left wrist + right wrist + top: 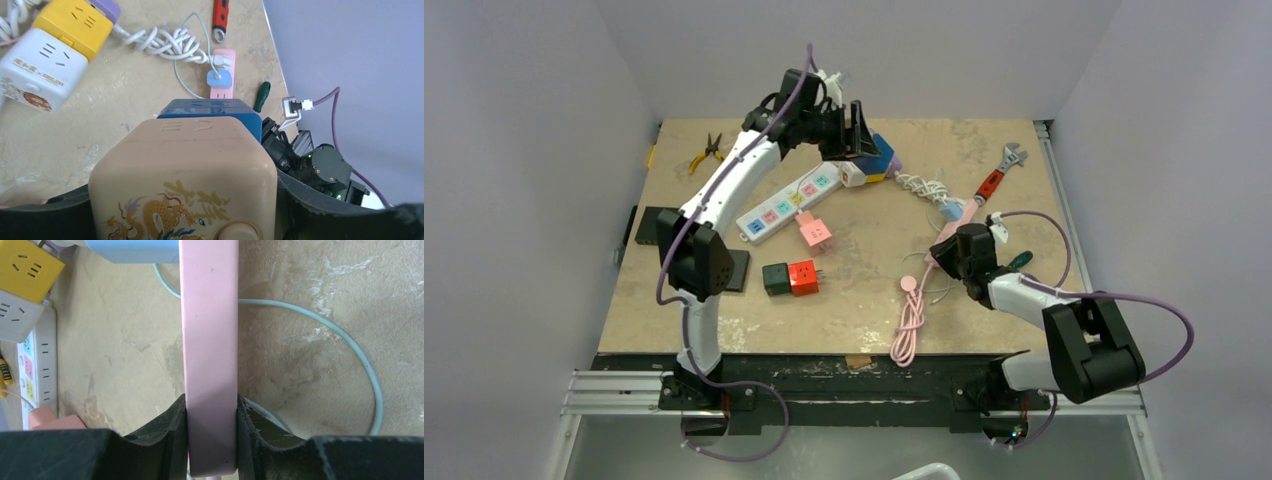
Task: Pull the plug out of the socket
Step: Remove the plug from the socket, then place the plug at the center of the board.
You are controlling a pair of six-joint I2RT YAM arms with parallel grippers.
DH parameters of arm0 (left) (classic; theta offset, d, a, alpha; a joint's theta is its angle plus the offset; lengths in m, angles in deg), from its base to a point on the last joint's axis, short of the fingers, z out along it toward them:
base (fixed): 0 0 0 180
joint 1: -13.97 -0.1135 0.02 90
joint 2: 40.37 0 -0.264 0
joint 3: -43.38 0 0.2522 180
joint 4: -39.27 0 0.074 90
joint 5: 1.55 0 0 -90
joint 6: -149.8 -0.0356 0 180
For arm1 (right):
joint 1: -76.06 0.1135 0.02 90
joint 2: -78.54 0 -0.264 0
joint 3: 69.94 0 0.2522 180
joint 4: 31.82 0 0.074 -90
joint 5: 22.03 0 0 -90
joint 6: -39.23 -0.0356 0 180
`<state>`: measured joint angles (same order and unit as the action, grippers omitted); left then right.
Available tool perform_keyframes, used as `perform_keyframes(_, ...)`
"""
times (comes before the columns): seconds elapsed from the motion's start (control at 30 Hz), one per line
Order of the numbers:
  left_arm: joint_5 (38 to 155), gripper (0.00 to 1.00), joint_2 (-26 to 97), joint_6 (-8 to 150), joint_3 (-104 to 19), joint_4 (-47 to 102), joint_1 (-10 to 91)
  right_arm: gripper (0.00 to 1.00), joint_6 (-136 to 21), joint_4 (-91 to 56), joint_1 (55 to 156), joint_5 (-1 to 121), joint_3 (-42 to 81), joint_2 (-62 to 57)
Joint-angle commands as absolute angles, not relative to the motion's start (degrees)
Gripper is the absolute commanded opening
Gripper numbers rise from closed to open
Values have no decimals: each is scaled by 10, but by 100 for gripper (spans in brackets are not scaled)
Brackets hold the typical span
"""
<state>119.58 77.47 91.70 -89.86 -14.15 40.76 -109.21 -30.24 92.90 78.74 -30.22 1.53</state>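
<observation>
The left gripper moves back and down next, turning the beige cube onto the table (860, 232) (71, 166) beside the pink adapter.
My left gripper (182, 202) (856, 130) is shut on a beige cube socket (185, 170) with a dragon print, held above the table's far side. A blue cube plug (210, 112) (880, 152) sits joined to the beige cube's far end. My right gripper (211, 425) (946, 248) is shut on the near end of a pink socket strip (209, 330) (223, 92) lying on the table. A light blue plug (132, 250) (220, 78) with a pale green cord (350, 345) is in the strip's far end.
A white, yellow and purple cube chain (55, 45) with a coiled white cord (924, 187) lies beneath the left gripper. A white power strip (789, 203) lies beside a pink adapter (815, 232). Black and red cubes (791, 277), pink cable (910, 320), pliers (706, 152), wrench (999, 175), screwdriver (1020, 260).
</observation>
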Motion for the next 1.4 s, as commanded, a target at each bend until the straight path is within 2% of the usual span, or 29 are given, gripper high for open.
perform_keyframes(0.0, 1248, 0, 728, 913, -901, -103, 409, 0, -1083, -263, 922, 820, -290, 31)
perform_keyframes(0.1, 1243, 0, 721, 875, -884, -119, 421, 0, -1066, -269, 922, 810, -277, 37)
perform_keyframes(0.4, 1098, 0, 732, 680, -815, -172, 463, 0, -1015, -332, 922, 727, -288, 70)
perform_keyframes(0.6, 1024, 0, 724, 603, -754, -153, 497, 0, -998, -314, 922, 725, -276, 71)
perform_keyframes(0.87, 962, 0, 756, 533, -808, -220, 539, 0, -966, -316, 922, 696, -261, 73)
perform_keyframes(1.07, 866, 13, 771, 466, -822, -248, 566, 0, -967, -308, 922, 689, -266, 78)
perform_keyframes(1.2, 824, 14, 771, 440, -816, -279, 572, 0, -952, -303, 922, 688, -260, 89)
perform_keyframes(1.37, 795, 28, 770, 403, -788, -292, 575, 0, -935, -302, 922, 692, -258, 93)
